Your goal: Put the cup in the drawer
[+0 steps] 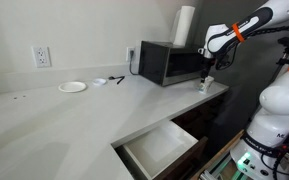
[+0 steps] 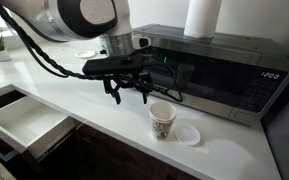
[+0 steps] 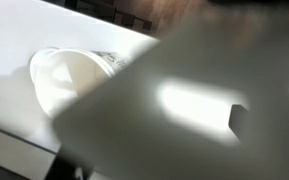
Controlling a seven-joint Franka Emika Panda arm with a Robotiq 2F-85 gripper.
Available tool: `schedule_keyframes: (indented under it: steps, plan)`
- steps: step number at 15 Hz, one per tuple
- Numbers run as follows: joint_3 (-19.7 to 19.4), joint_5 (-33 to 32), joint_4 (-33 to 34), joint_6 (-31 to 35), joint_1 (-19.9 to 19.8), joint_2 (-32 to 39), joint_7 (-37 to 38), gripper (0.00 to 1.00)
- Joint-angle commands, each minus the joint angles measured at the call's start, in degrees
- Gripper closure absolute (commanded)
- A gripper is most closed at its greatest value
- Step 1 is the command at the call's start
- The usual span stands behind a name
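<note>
The cup's rim gets my gripper next, across toward the cup (image 2: 163, 122) and down over the rim's edge nearest the drawer, because the cup's empty opening leaves room for one finger inside.
The small white cup (image 2: 163, 122) with greenish markings stands upright on the white counter in front of the microwave. In the wrist view it shows from above (image 3: 69, 80), its mouth empty. My gripper (image 2: 129, 96) hangs open just above the counter, a little to the left of the cup and not touching it. It also shows in an exterior view (image 1: 207, 78) by the microwave's corner. The drawer (image 2: 19, 120) is pulled out below the counter, its pale interior empty; it shows in both exterior views (image 1: 162, 148). A blurred grey shape fills most of the wrist view.
A black microwave (image 2: 219, 70) stands right behind the cup, with a paper towel roll (image 2: 202, 15) on top. A flat white disc (image 2: 188, 135) lies beside the cup. A white plate (image 1: 72, 87) and small dark items (image 1: 112, 79) lie farther along the counter.
</note>
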Motion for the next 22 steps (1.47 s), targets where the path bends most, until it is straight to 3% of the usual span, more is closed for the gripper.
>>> schedule_keyframes:
  steps: [1, 3, 9, 10, 12, 15, 20, 22]
  plan:
    - [0.33, -0.96, 0.24, 1.14, -1.9, -1.44, 0.39, 0.0]
    - [-0.3, -1.83, 1.4, 1.46, -3.74, 0.47, 2.04, 0.0]
    - [-0.89, 0.49, 6.33, 1.08, -4.31, 8.59, 1.88, 0.01]
    - [-1.02, 1.07, 7.22, 0.82, -4.23, 10.24, 1.49, 0.19]
    - [-0.91, 1.85, 8.63, 0.62, -4.11, 13.09, 1.16, 0.3]
    - [-0.49, 2.11, 10.26, 0.31, -4.29, 15.77, 1.67, 0.55]
    - [-0.08, -0.76, 10.16, -0.39, -4.71, 14.23, 5.94, 0.93]
    - [-0.06, -1.48, 9.59, -0.75, -4.82, 13.34, 7.83, 1.0]
